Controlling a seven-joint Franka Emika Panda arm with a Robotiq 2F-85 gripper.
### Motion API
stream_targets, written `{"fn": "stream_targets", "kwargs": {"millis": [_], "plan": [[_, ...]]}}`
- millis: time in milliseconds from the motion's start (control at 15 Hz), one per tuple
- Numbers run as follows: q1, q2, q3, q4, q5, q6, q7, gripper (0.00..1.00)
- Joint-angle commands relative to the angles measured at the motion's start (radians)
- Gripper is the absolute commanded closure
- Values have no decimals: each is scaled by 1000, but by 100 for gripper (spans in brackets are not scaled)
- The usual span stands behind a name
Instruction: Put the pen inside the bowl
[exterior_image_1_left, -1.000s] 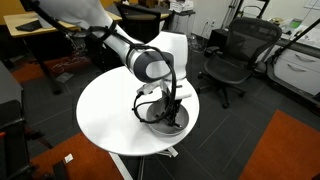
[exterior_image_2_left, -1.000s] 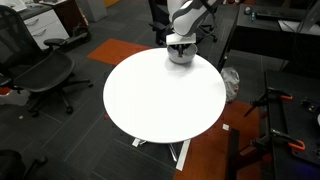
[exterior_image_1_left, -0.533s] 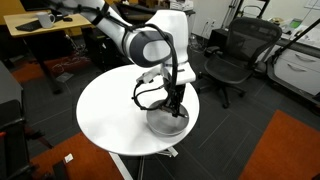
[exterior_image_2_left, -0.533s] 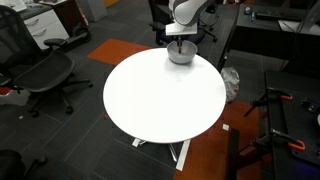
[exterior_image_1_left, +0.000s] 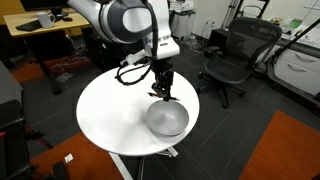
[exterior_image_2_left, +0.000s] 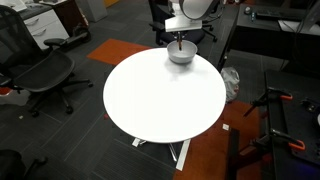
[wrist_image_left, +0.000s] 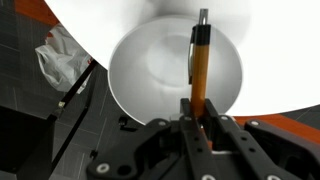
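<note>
I should move my gripper back from over the bowl (exterior_image_1_left: 167, 120) and lower it onto the white tabletop to release the pen, because that part of the tabletop is empty.
The light grey-white bowl (exterior_image_1_left: 167, 120) stands on the round white table (exterior_image_1_left: 108, 115), near its edge; it also shows in an exterior view (exterior_image_2_left: 181, 55) and fills the wrist view (wrist_image_left: 150, 70). My gripper (exterior_image_1_left: 161, 92) hangs above the bowl and is shut on the orange-brown pen (wrist_image_left: 200, 58). The pen is held roughly level over the bowl's inside, its dark tip away from the jaws (wrist_image_left: 200, 108). The bowl looks empty inside.
Black office chairs (exterior_image_1_left: 232, 55) stand around the table, one at the far left (exterior_image_2_left: 40, 75). A desk (exterior_image_1_left: 45, 28) is behind the arm. A white bag (wrist_image_left: 58, 62) lies on the floor below the table edge. Orange carpet patches (exterior_image_1_left: 290, 145) lie on the dark floor.
My gripper was down in the bowl and has risen well above it, with the pen between its jaws. The bowl has stayed in place.
</note>
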Motion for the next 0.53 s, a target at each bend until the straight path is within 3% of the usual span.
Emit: {"fn": "stream_targets", "kwargs": {"millis": [0,200,467], "plan": [[92,-99,-9,-153,-106,68,131,96],[156,-142,-2,-236,-204,123,228,96],[192,-191,16,-341,-288,207,298,96]]}}
